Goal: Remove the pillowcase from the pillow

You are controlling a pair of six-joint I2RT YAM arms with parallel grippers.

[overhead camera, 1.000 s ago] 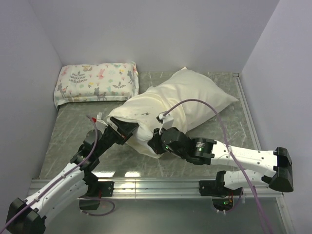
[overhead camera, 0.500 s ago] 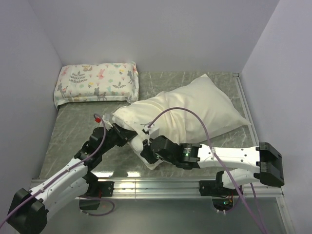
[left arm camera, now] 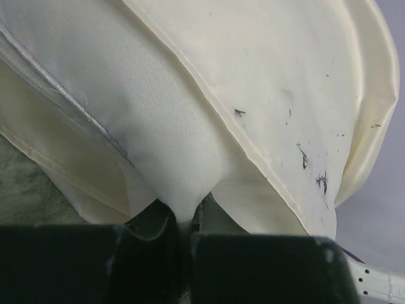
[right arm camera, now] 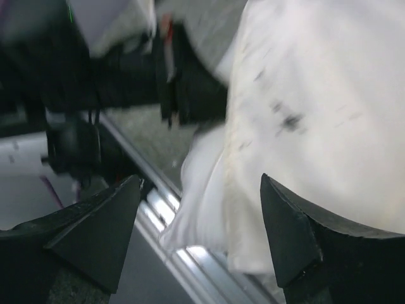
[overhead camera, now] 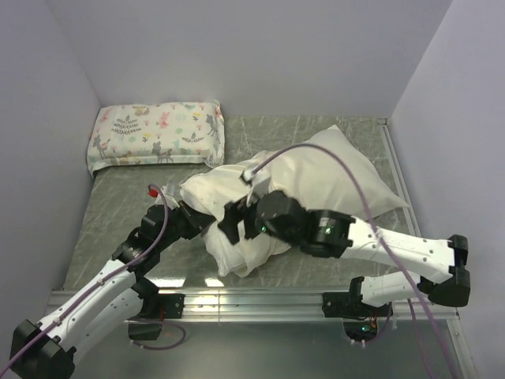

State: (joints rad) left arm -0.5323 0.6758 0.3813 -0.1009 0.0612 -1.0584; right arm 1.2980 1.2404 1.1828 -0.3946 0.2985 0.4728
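Observation:
My left gripper is about to pull the pillow's white fabric up and to the left in the top view. It will let go of the fabric over bare mat, because the cream pillowcase is around the pillow.
The pillow sits inside a cream pillowcase point(overhead camera: 316, 178) lying diagonally across the middle of the table. Its whiter fabric point(overhead camera: 237, 259) shows at the near, open end. In the left wrist view, the cream hem point(left arm camera: 304, 82) parts around this white pillow fabric point(left arm camera: 171, 139). My left gripper point(left arm camera: 183, 218) is shut on a pinch of it, at the pillow's near left side point(overhead camera: 197, 223). My right gripper point(overhead camera: 230, 223) hovers open over the same end. Between its spread fingers point(right arm camera: 199, 180) I see the marked cream cover point(right arm camera: 316, 114) and the white corner point(right arm camera: 196, 212), untouched.
A smaller floral-print pillow point(overhead camera: 158, 133) lies at the back left against the wall. Walls close in the left, back and right sides. A metal rail point(overhead camera: 252, 296) runs along the near edge of the green mat point(overhead camera: 110, 213).
My left gripper closed on the white fabric. My right gripper let go, opened and lifted back over the near end. The pillow's far end shifted right.

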